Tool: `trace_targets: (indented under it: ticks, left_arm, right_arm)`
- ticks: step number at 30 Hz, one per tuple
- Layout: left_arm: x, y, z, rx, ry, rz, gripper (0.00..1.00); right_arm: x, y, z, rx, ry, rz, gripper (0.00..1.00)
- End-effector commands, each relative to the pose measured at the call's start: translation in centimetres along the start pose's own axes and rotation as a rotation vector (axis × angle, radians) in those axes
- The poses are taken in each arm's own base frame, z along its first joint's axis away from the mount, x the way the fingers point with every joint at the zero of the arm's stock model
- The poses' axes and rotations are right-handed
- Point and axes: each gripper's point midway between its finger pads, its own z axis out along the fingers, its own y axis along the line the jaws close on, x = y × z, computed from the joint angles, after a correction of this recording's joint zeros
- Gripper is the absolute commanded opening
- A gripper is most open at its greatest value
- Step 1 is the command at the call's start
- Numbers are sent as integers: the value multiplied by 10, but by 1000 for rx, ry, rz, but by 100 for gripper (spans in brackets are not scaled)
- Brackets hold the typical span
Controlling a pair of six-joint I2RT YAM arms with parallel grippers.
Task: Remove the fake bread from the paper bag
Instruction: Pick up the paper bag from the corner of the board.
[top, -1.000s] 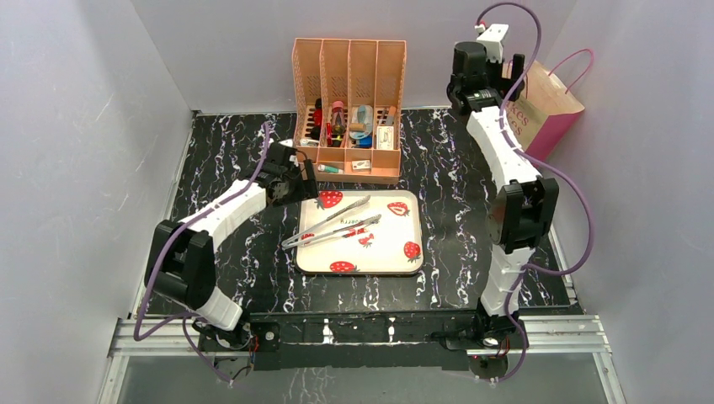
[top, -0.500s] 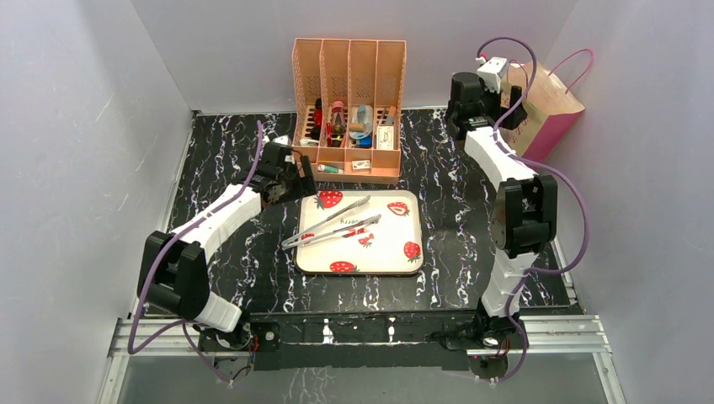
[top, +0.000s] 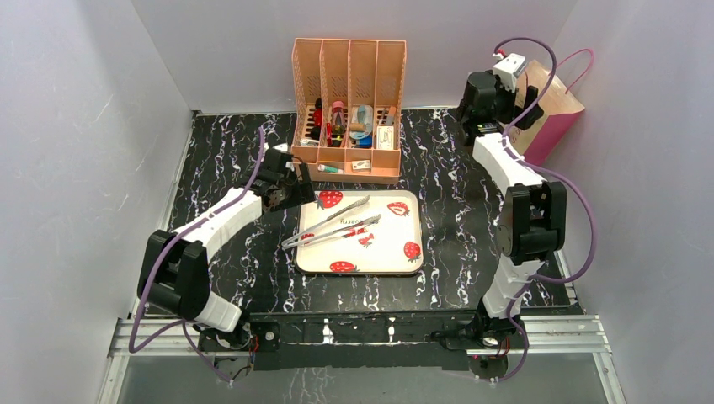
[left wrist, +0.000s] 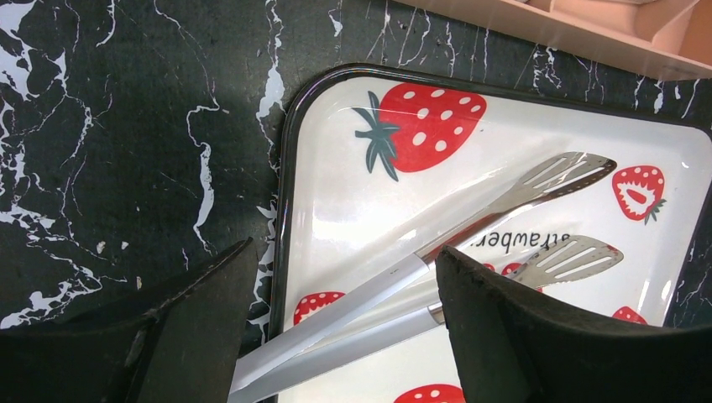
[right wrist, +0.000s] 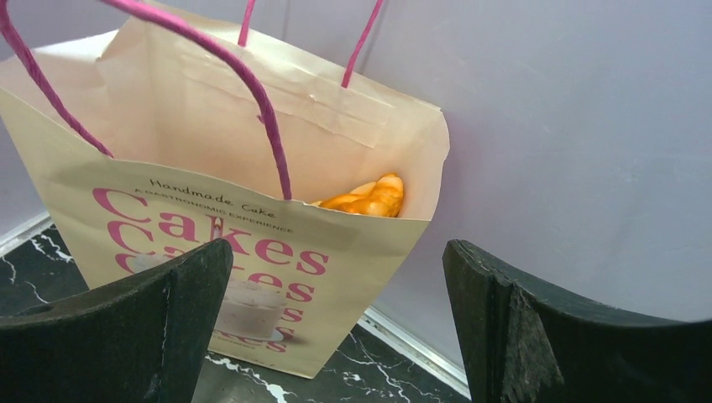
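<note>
The near pink cord handle stands outward of my right gripper and arches clear above the bag's rim. My right gripper will reach outward next and turn onto the bottom of that handle by the bread.
The tan paper bag [right wrist: 243, 210] with "Cakes" lettering and pink cord handles stands upright at the far right corner against the wall; it also shows in the top view [top: 551, 114]. One golden-brown piece of fake bread [right wrist: 369, 197] peeks above the bag's rim; the rest is hidden inside. My right gripper [right wrist: 336, 319] is open and empty, raised just in front of the bag's face [top: 514, 105]. My left gripper [left wrist: 344, 327] is open and empty, low over the left edge of the strawberry tray [top: 396, 252], above the metal tongs [left wrist: 420, 269].
A peach plastic organiser [top: 349, 109] with small items stands at the back centre. Metal tongs [top: 333, 225] lie on the strawberry tray [left wrist: 327, 168] in the middle. Grey walls close in on the left, back and right; the bag leans at the right wall.
My right gripper has moved right and down toward the bag, turning to face it. My left gripper shifted slightly toward the tray's left edge.
</note>
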Motion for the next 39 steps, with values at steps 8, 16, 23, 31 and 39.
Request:
trace_targets:
  ticks: [8,16,23,31,39]
  left_arm:
    - [8,6,2,-23,16,-22,75]
    - [5,5,6,-33,20,-9,75]
    - [7,7,13,-46,35,-6,74]
    - [8,10,16,-66,40,4,74]
    - [10,14,17,-80,46,9,74]
  right_arm:
    - [-34,-3,16,21,-88,98,98]
    - [-27,30,33,-21,-90,73,98]
    - [-34,44,42,-18,-112,58,98]
    - [-37,56,56,-32,-115,2,98]
    - [-24,67,76,-73,-76,-32,98]
